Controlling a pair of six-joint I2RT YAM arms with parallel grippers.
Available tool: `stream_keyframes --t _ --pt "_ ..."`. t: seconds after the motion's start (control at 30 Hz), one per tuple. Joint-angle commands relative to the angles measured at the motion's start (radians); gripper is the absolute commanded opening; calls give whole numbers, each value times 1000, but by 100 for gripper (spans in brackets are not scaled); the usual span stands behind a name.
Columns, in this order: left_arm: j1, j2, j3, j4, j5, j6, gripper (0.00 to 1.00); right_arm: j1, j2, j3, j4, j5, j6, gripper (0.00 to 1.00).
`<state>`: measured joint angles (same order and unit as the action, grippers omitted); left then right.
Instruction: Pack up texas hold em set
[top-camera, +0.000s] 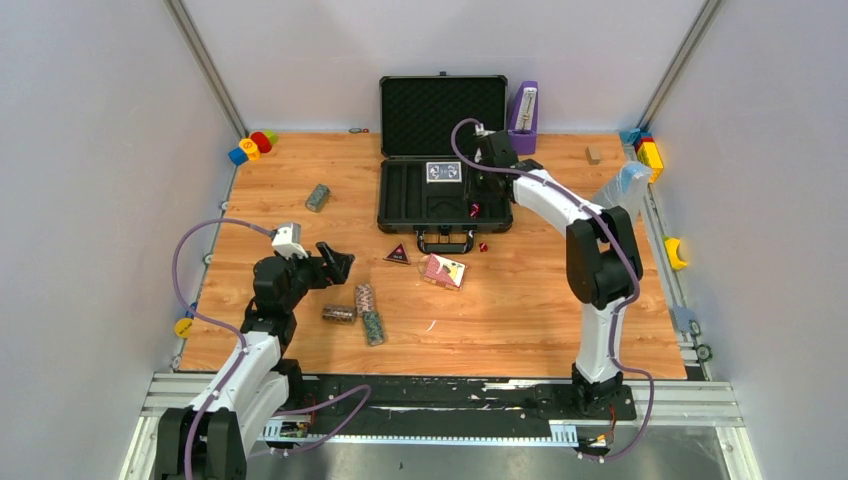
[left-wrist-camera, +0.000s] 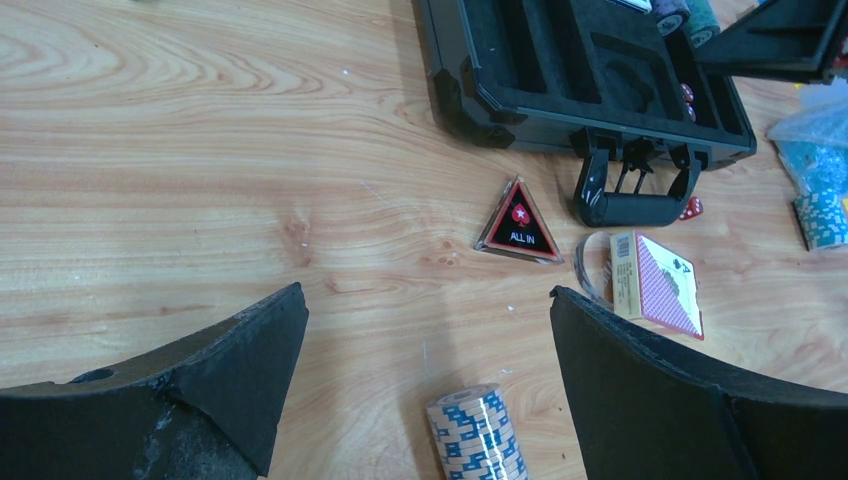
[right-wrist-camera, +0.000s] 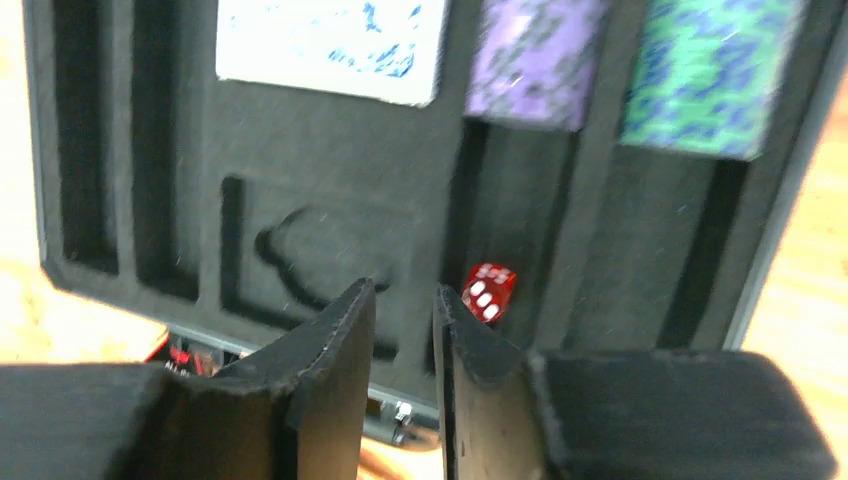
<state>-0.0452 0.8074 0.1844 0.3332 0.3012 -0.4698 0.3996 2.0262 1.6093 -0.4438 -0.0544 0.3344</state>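
Note:
My right gripper is going to move back past the case handle next, opening and turning, then down over the red card deck, since the deck lies slanted.
The black case (top-camera: 400, 205) lies open at the back middle, with a card deck (top-camera: 443, 171) and a red die (top-camera: 475, 209) inside. My right gripper (top-camera: 487, 150) hovers over it, empty, jaws a narrow gap apart (right-wrist-camera: 405, 290). Its view shows the die (right-wrist-camera: 488, 291), a purple chip roll (right-wrist-camera: 535, 60) and a green one (right-wrist-camera: 710, 75) in the slots. My left gripper (top-camera: 335, 265) is open and empty (left-wrist-camera: 425, 295) just above a blue-and-tan chip roll (left-wrist-camera: 478, 432). The dark red triangle (top-camera: 397, 255), a second deck (top-camera: 441, 270) and another die (top-camera: 482, 246) lie in front of the case.
Three chip rolls (top-camera: 356, 313) lie near my left gripper and one (top-camera: 318, 197) lies left of the case. A clear bag (top-camera: 620, 185) is by my right arm. A purple metronome-like object (top-camera: 523, 118) stands to the right of the case's open lid. Toy blocks (top-camera: 252, 147) sit in the back corners.

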Motion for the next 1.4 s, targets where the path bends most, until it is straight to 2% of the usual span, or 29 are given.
stream_keyframes --t 0.0,0.1,0.17,0.3,0.37,0.4,0.57,0.77,0.9,1.13,1.2,1.33,1.37 --pt "4 -15 34 21 -4 -6 100 60 -110 -70 30 -41 -20 32" --pt "4 -21 34 17 -2 -4 100 100 -165 -133 30 -18 -21 33" --pt "4 -35 35 5 -14 -1 100 120 -207 -183 27 -12 -20 39" --pt "4 -66 16 11 -26 -5 100 162 -305 -312 25 -27 -24 83" --pt "4 -66 15 11 -25 -7 100 195 -337 -362 26 -47 -73 97" --pt "4 -63 15 13 -20 -7 100 219 -348 -383 30 -67 -110 99" --pt "4 -23 24 39 19 0 100 298 -345 -429 30 -139 -276 100" --pt "4 -26 18 53 36 3 100 329 -322 -417 34 -197 -446 100" --pt "4 -26 16 56 34 -1 100 343 -280 -400 45 -127 -516 100" --pt "4 -18 19 59 33 -3 100 382 -190 -376 49 -18 -575 100" --pt "4 -15 19 61 33 -4 100 383 -176 -374 49 -32 -580 98" --pt "4 -14 20 60 32 -4 100 383 -176 -374 49 -87 -583 93" --pt "5 -14 21 60 32 -4 100 383 -172 -371 47 -84 -582 88"
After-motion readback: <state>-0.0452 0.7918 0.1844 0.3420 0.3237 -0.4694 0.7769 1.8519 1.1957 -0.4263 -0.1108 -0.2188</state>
